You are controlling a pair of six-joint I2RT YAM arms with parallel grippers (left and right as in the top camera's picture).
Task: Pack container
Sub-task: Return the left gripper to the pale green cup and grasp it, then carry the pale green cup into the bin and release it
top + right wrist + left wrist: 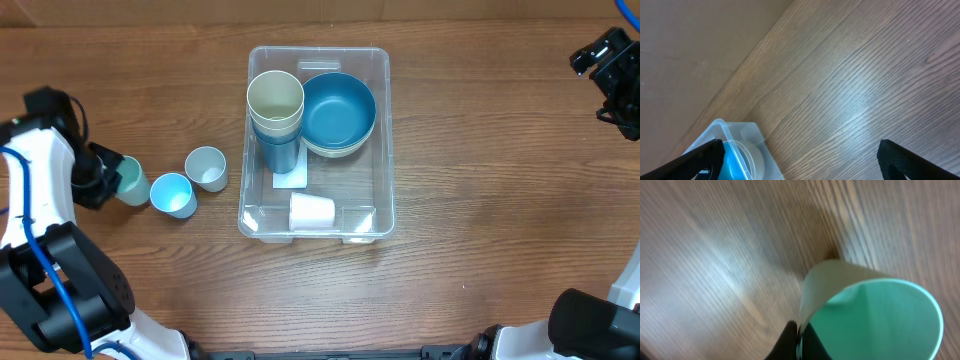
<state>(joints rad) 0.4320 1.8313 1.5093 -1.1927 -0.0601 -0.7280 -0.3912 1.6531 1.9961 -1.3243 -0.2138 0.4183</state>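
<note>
I next raise my left gripper over the loose cups, then lower it into the gap beside the white cup, to its left in the overhead view.
The clear plastic container stands mid-table. It holds stacked cups, a blue bowl in a pale bowl and a white cup on its side. My left gripper is shut on the rim of a green cup at the left; in the left wrist view the fingers pinch the cup wall. A light blue cup and a pale cup stand beside it. My right gripper is open and empty at the far right; the right wrist view shows the container corner.
The wooden table runs to a brown backdrop edge at the top. The two loose cups stand between the left gripper and the container.
</note>
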